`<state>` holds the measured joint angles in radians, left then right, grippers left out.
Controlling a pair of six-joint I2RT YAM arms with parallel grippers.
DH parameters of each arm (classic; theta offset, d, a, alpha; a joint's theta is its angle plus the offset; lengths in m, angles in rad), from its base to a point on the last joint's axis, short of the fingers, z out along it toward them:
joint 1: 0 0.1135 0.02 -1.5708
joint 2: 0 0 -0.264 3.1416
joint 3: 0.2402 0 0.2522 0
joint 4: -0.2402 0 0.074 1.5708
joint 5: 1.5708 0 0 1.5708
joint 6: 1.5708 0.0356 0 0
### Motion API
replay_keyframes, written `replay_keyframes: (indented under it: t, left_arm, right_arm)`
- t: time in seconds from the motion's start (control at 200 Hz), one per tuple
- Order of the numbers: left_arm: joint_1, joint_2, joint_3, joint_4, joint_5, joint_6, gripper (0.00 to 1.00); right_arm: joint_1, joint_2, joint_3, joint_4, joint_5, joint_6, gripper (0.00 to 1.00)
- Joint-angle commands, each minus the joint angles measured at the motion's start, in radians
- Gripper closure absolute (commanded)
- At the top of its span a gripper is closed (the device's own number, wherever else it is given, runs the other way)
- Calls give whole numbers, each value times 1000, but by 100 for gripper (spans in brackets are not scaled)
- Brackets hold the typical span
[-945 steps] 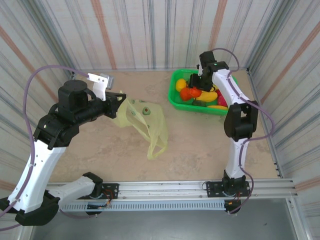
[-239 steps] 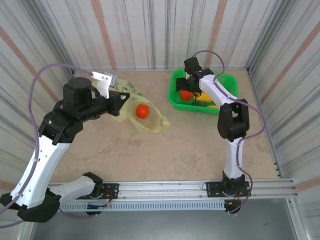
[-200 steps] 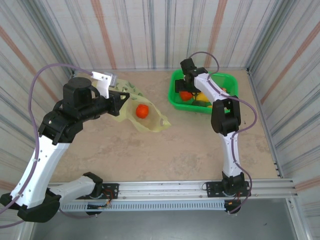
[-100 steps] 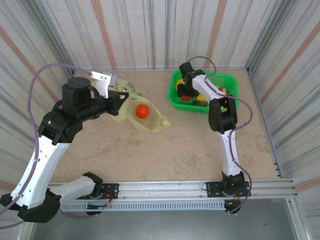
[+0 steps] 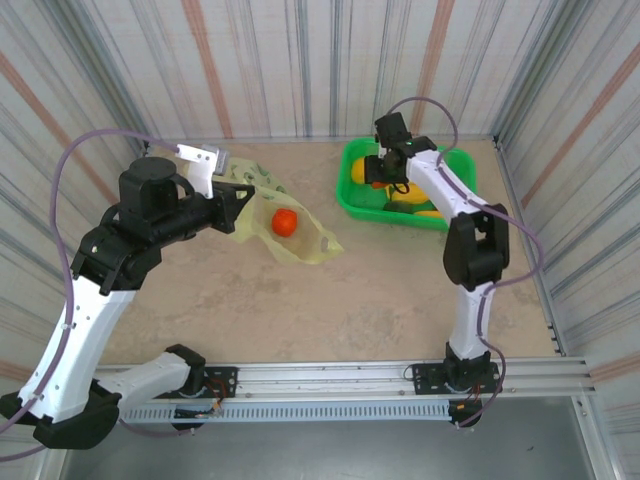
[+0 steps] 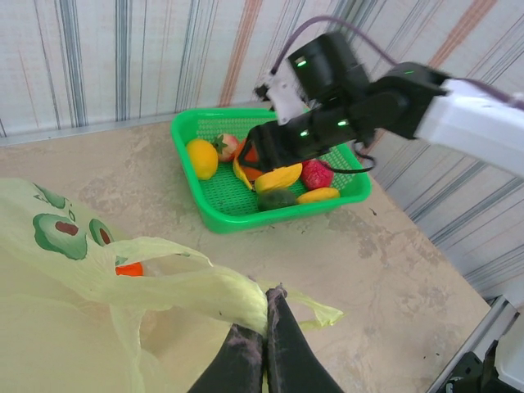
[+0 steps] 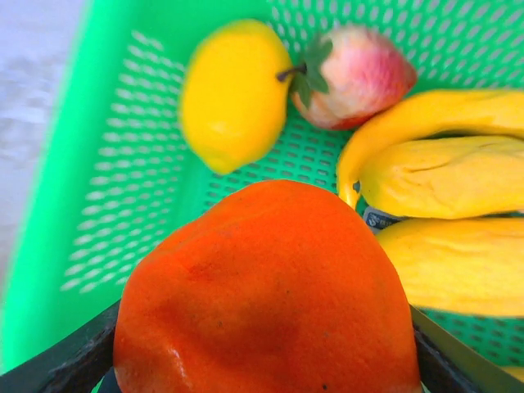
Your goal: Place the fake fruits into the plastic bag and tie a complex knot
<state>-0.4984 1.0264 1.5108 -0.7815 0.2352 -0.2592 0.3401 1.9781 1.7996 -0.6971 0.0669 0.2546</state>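
Note:
I should move my right gripper across from the basket (image 5: 352,205) into the bag's opening (image 5: 279,228) and let go of the orange fruit there, as my left gripper holds that opening up.
The yellow-green plastic bag (image 5: 300,240) lies on the table at centre left, its mouth held up. My left gripper (image 5: 243,200) is shut on its bunched handle (image 6: 221,288), the black fingertips (image 6: 274,327) pressed together. One orange fruit (image 5: 284,222) sits inside the bag. My right gripper (image 5: 385,178) hangs over the left part of the green basket (image 5: 352,205), shut on another orange fruit (image 7: 270,278) that bulges between its dark fingers (image 7: 82,364). Below it lie a yellow lemon (image 7: 232,94), a red strawberry (image 7: 352,74) and yellow bananas (image 7: 442,164).
The basket stands at the back right, close to the corrugated wall (image 5: 320,60). Bare tabletop (image 5: 380,290) stretches between bag, basket and the arm bases. The right arm's forearm (image 5: 450,190) reaches across the basket.
The right gripper has closed round the orange fruit in the basket and lifted it, shifting slightly right. The left arm stays put, but the bag has changed shape.

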Motion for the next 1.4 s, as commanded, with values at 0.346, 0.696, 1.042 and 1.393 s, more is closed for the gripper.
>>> replay_keyframes:
  t: [0.346,0.696,1.042,1.393]
  left_arm:
    - [4,-40,-15,-15,-11,-8,100]
    - [4,-41,-20,-9,8,-22,100]
    - [4,-53,-31,1,38,-41,100]
    - [4,-55,-55,43,107,-96,100]
  right_arm:
    - [269,-566,-339,290,-381,-2,41]
    - [518,-505,-390,266,-220,-8,41]
    - [539,-313,-330,236,-167,17,42]
    - [579,-71,-97,255,-96,92,40]
